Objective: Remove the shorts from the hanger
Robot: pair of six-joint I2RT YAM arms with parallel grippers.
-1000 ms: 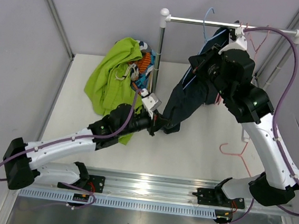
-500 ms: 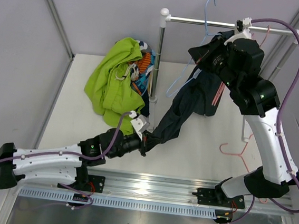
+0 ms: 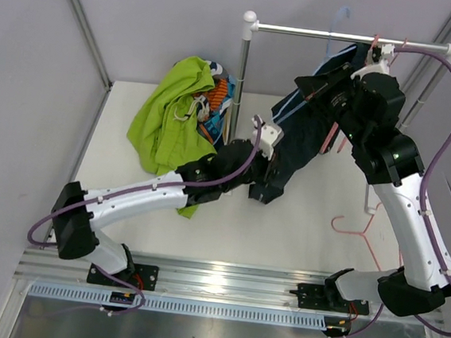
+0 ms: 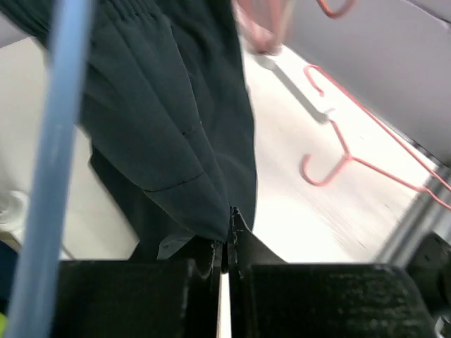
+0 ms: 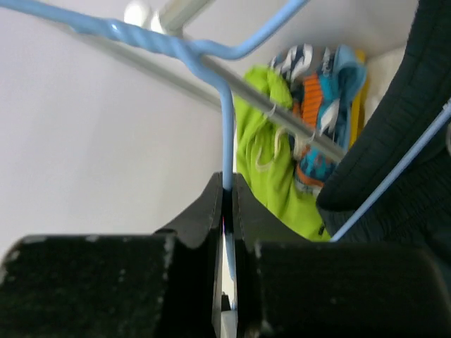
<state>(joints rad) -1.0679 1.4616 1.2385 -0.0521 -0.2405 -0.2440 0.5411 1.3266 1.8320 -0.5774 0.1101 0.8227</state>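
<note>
My right gripper will move outward next, toward the bare part of the bar, to let go of the hanger, because that part of the bar is outward and to the left of my gripper in the top view.
The navy shorts [image 3: 305,129] hang on a light blue hanger [image 3: 335,32] near the rail's middle. My right gripper [image 3: 336,70] is shut on the hanger's wire neck [image 5: 226,141], just under the twist; the jaws [image 5: 227,193] pinch the wire. My left gripper [image 3: 263,185] is shut on the lower hem of the navy shorts [image 4: 169,120], with the cloth pinched at the jaw tips [image 4: 227,227]. The lime green shorts [image 3: 165,119] and the orange, teal and white patterned shorts [image 3: 217,98] lie in a pile at the back left. The light blue and charcoal pairs are not clearly seen.
A metal rail [image 3: 302,33] on an upright post [image 3: 239,82] spans the back. A pink hanger [image 3: 357,227] lies on the table at right, also in the left wrist view [image 4: 345,158]. More pink hangers [image 3: 378,48] hang by the rail's right end.
My left gripper pulled the shorts' hem toward the near edge, then swung back toward the rail and to the right. My right gripper carried the blue hanger up and to the right.
</note>
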